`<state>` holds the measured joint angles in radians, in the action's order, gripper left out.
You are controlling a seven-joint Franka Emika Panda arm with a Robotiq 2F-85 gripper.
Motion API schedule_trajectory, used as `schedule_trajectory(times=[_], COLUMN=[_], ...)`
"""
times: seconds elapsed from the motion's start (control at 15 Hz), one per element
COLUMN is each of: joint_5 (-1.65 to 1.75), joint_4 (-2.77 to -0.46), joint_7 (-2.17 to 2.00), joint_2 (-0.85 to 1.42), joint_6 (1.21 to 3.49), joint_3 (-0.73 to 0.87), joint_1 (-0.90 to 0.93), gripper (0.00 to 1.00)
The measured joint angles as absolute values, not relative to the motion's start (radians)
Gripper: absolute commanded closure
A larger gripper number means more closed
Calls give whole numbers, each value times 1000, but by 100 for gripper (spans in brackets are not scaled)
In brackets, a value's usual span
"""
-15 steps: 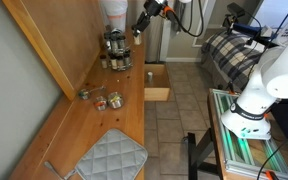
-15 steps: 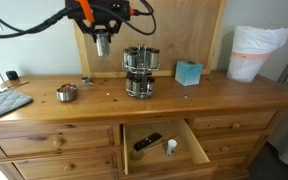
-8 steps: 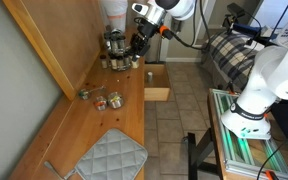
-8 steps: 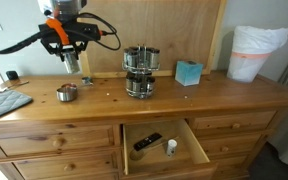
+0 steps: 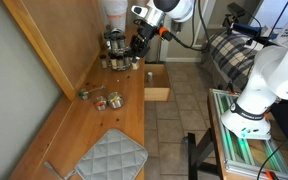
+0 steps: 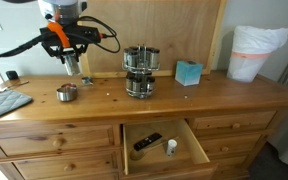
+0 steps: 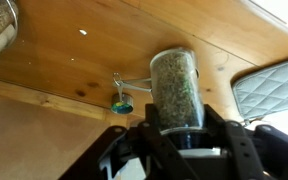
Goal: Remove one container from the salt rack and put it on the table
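I will next lower my gripper and shift it toward the salt rack [image 6: 139, 71] to let go of the container, as the bare tabletop between metal cup and rack [image 6: 93, 94] is below it.
My gripper [image 7: 176, 122] is shut on the container [image 7: 176, 85], a small glass jar of green herbs with a dark cap. In an exterior view the gripper [image 6: 72, 62] holds the container [image 6: 72, 70] a little above the table [image 6: 184, 98], well to the left of the salt rack [image 6: 139, 71]. The rack stands upright with jars ringed around both tiers. In the exterior view along the counter, the gripper [image 5: 137, 46] is beside the rack [image 5: 115, 50] above the table [image 5: 94, 125]. The wrist view shows the wooden table [image 7: 74, 60] below the jar.
A small metal cup [image 6: 66, 92] and loose jars [image 5: 100, 100] sit on the table near the gripper. A grey quilted mat [image 5: 112, 158] lies at one end. A teal box [image 6: 188, 72], a white lined bin [image 6: 256, 52] and an open drawer [image 6: 164, 146] are nearby.
Over the last second the gripper carried the jar away from the rack along the counter and lowered it. It has barely moved in the last half second.
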<state>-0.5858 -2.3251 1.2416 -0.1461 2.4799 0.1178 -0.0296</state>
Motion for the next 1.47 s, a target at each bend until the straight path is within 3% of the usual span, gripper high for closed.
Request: schedule_trajectory(times=[0.53, 1.47], joint_5=[-628, -1307], joint_4=[-2325, -2152], joint_7=[1312, 1812], joint_2=[-80, 268], joint_6=[2554, 2605], joint_3=[128, 99], joint_1=[-30, -28], gripper=[76, 76])
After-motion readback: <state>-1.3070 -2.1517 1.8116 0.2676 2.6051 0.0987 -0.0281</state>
